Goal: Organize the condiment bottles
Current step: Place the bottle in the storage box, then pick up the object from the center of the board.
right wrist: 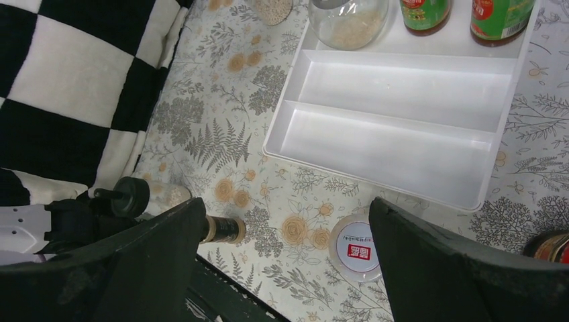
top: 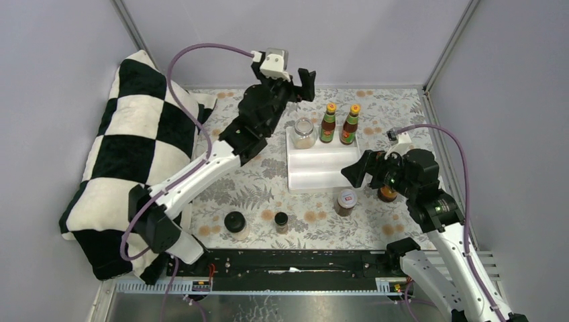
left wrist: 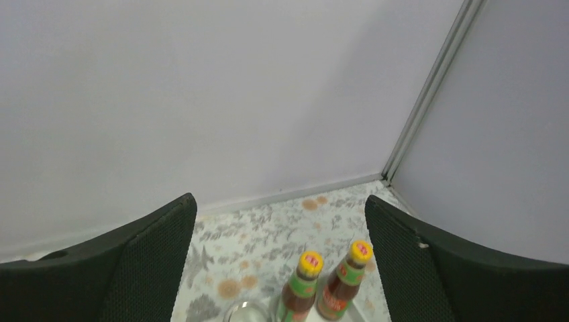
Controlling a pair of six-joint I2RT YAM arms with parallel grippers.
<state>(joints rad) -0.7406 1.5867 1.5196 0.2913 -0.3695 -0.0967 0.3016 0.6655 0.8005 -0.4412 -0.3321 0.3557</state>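
My left gripper will swing left in the top view, tilt down and lower to the jar of grains outside the tray below it.
Two tall red-sauce bottles (top: 328, 123) (top: 349, 125) with orange caps and a clear jar (top: 304, 132) stand in the far row of the white tray (top: 322, 176). My left gripper (top: 300, 87) is open and empty, raised behind the tray; its view shows both bottles (left wrist: 302, 285) (left wrist: 345, 280) below it. My right gripper (top: 359, 173) is open and empty over the tray's near right corner. A white-lidded jar (top: 346, 200) stands just below it and lies by the right finger in the right wrist view (right wrist: 355, 247). A brown jar (top: 387, 194) sits under the right wrist.
A black-lidded jar (top: 235, 223) and a small dark-capped jar (top: 281, 221) stand near the front edge. Another jar of grains (right wrist: 272, 8) stands left of the tray. A black-and-white checked cushion (top: 134, 154) fills the left side. Walls close the back and right.
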